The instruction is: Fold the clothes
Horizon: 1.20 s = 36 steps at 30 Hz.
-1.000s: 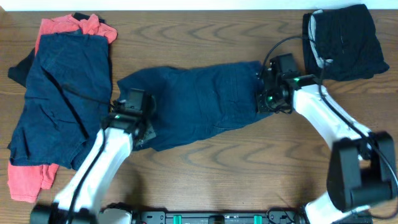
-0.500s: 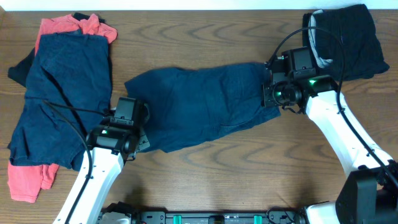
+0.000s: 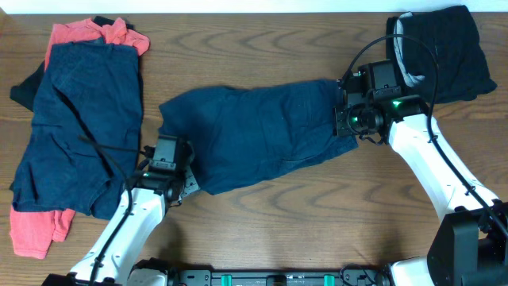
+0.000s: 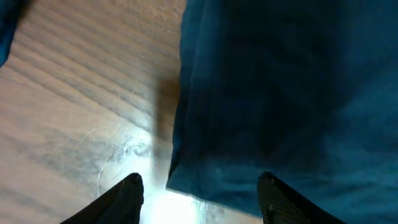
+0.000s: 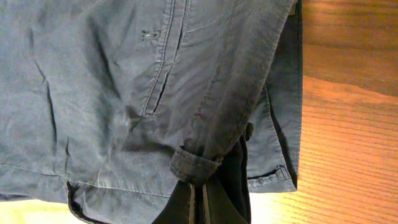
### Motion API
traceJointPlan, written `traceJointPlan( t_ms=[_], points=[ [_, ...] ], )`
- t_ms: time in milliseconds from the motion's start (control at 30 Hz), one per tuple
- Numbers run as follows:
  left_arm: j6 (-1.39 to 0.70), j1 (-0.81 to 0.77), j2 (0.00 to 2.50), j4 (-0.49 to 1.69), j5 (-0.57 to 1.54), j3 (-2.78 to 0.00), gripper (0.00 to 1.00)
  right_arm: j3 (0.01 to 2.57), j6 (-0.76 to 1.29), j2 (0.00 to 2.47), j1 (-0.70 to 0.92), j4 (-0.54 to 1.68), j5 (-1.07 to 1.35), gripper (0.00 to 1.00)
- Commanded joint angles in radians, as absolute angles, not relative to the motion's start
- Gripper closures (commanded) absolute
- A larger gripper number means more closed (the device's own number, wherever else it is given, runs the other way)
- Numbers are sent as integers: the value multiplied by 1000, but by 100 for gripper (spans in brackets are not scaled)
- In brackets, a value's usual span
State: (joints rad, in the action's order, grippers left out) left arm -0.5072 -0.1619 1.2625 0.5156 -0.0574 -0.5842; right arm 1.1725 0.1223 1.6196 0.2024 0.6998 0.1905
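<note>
My left gripper should next go down and pinch the near corner of the shorts, which lies flat on the wood below its parted fingers.
A pair of navy blue shorts [image 3: 254, 135] lies spread across the middle of the table. My left gripper [image 3: 179, 179] is open at its lower left corner. In the left wrist view the two fingertips [image 4: 127, 198] stand wide apart around that corner [image 4: 205, 174], which rests flat on the wood without touching them. My right gripper [image 3: 343, 124] is shut on the shorts' right edge. The right wrist view shows my right gripper [image 5: 200, 200] pinching a rolled fold of the waistband [image 5: 196, 165].
A pile of navy clothes [image 3: 75, 127] with coral-red pieces [image 3: 87, 33] under it fills the table's left side. A folded black garment with grey lining [image 3: 436, 52] sits at the far right corner. Bare wood [image 3: 317, 206] runs along the front edge.
My left gripper has opened and let go of the shorts' lower left corner. The right gripper, still shut, pulled the shorts a little to the right and then held still.
</note>
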Motion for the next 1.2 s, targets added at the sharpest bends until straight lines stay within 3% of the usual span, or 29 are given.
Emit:
traceJointPlan(
  t_ms=[0,267,567,867,1167],
  points=[
    [-498,-105,1269,488,-39,-559,39,1182,115,1624,196,700,187,99],
    [-491,-66,1351,464,48,-557,39,1182,115,1624,196,697,186,99],
    [-495,-66,1391,462,65,-557,94,1182,115,1624,196,696,183,99],
    [-495,-66,1315,544,64,-637,94,1184,116,1619,191,689,183,99],
    [-481,-66,1078,682,7,-843,94,1225,135,1464,121,807,183,99]
  ],
)
